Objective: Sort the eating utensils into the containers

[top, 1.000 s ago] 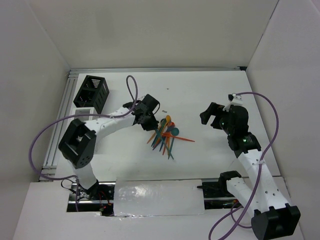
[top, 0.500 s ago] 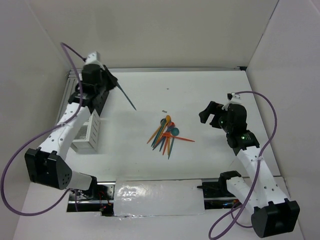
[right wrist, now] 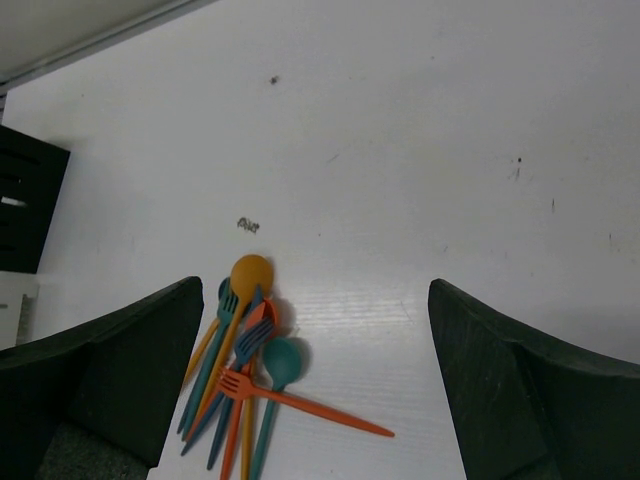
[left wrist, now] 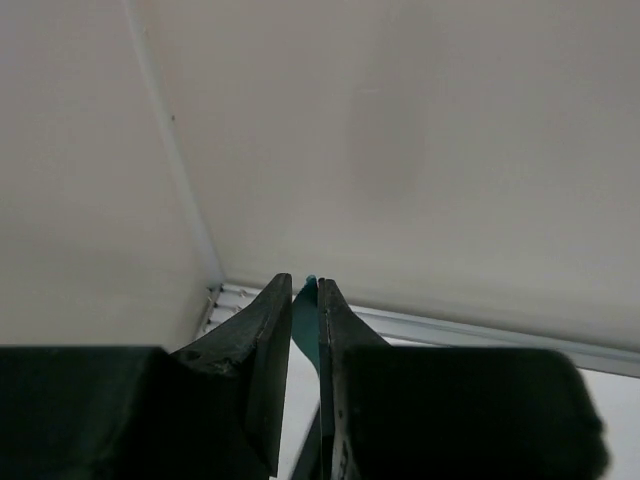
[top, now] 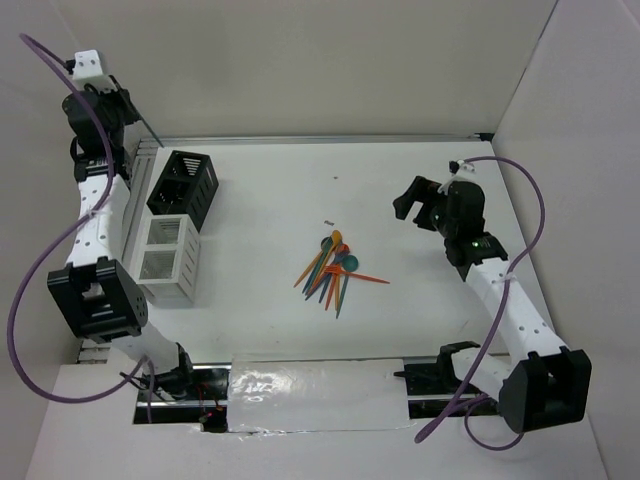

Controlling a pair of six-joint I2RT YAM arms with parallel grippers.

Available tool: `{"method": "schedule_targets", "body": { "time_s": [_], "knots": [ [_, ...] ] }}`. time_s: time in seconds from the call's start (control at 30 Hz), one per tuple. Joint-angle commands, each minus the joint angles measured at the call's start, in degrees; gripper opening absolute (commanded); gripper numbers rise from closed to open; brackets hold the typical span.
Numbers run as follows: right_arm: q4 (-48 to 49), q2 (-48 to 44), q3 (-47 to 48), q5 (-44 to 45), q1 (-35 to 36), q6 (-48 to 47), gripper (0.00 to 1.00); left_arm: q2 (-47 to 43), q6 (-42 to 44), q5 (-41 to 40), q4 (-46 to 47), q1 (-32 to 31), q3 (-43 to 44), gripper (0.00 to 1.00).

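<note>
I need to move my left gripper down next toward the black container's far section [top: 187, 166], below and to the gripper's right in the top view, because the utensil hangs outside.
A pile of eating utensils [top: 333, 267], thin orange, teal, dark blue and yellow forks and spoons, lies at the table's middle. It also shows in the right wrist view [right wrist: 243, 372]. My left gripper [top: 118, 106] is raised high at the back left, behind the black container [top: 183, 185]. It is shut on a slim teal utensil [left wrist: 307, 305], which slants down as a dark line [top: 146, 129] towards the back rail. The white container [top: 165, 260] stands just in front of the black one. To the right of the pile, above the table, my right gripper [top: 420, 207] hangs open and empty.
White walls close in the table on the left, back and right. A metal rail [top: 300, 139] runs along the back edge and another along the left edge. A small dark scrap [right wrist: 247, 225] lies just behind the pile. The black container's corner [right wrist: 24, 208] shows at the right wrist view's left edge.
My left arm has swung from the pile up to the back left corner, carrying one utensil. The right gripper has drifted slightly towards the back and stays open.
</note>
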Motion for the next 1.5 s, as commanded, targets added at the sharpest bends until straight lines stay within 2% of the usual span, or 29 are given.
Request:
{"method": "schedule_targets", "body": {
  "time_s": [0.0,0.4,0.77,1.03,1.17,1.3,1.37,1.47],
  "knots": [
    [5.56,1.54,3.27,3.02,-0.01,-0.68,1.0,4.9,7.91,4.25,9.21,0.51,3.78,0.18],
    [4.77,5.58,6.09,7.68,-0.01,0.29,1.0,13.52,3.53,8.56,10.8,1.56,5.36,0.19],
    [4.77,6.28,4.24,7.69,-0.1,1.26,1.0,9.05,2.11,10.75,10.7,0.33,-1.66,0.19],
    [5.3,6.64,4.24,6.54,-0.01,0.64,1.0,7.55,4.13,8.83,14.57,-1.34,-7.99,0.21],
    [5.3,6.29,4.24,5.93,0.16,0.38,1.0,7.72,3.61,8.56,17.82,-1.34,-11.6,0.35],
    [5.3,6.2,3.19,5.93,0.16,1.43,1.0,8.34,2.99,8.21,17.65,-0.99,-11.96,0.4],
    [5.91,6.11,2.58,5.31,0.16,2.22,1.0,8.69,2.03,8.99,17.56,-0.73,-11.96,0.48],
    [5.91,5.15,2.04,5.83,-0.01,2.66,1.0,8.34,1.41,9.7,16.77,-0.81,-11.52,0.54]
  ]
}}
